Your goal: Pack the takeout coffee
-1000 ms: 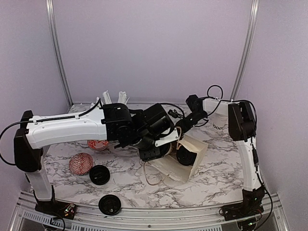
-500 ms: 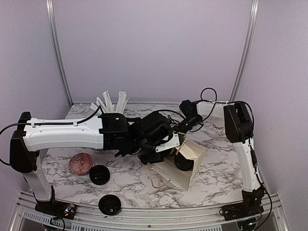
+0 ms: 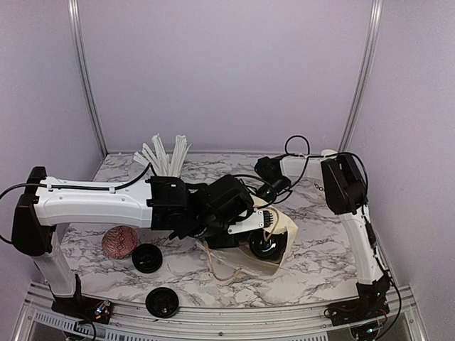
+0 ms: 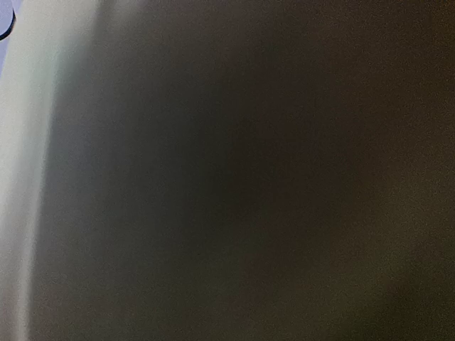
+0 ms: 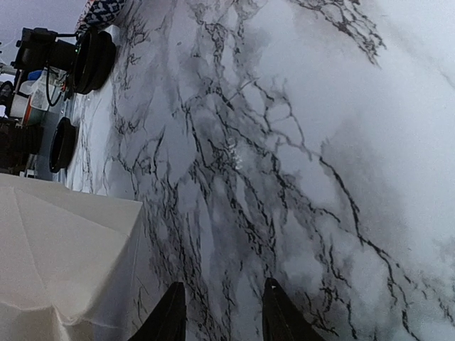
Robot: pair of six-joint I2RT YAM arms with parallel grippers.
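My left gripper is to turn downward next inside the bag's opening (image 3: pixel 242 250) below its wrist, tip the bag upright because the bag lies on its side, and then let go.
A white paper bag (image 3: pixel 279 226) lies on its side in the middle of the marble table. In its mouth shows the round black lid of a takeout coffee (image 3: pixel 264 244). My left gripper (image 3: pixel 245 226) reaches into that mouth, and its fingers are hidden by the wrist and the bag. The left wrist view is a dark blur. Just behind the bag hovers my right gripper (image 3: pixel 270 193) (image 5: pixel 222 312), open over bare marble, with the bag (image 5: pixel 57 249) to its left. Another white cup (image 3: pixel 318 187) peeks out behind the right arm.
A black cup of white sticks (image 3: pixel 165 158) stands at the back. A red-patterned bowl (image 3: pixel 119 241) sits at the left. Two loose black lids lie nearby, one (image 3: pixel 147 258) beside the bowl and one (image 3: pixel 162 302) at the front rail.
The left arm has swung toward the front, and the bag and the lidded cup shifted with it. The right gripper has moved left behind the bag. More of the white sticks is now uncovered.
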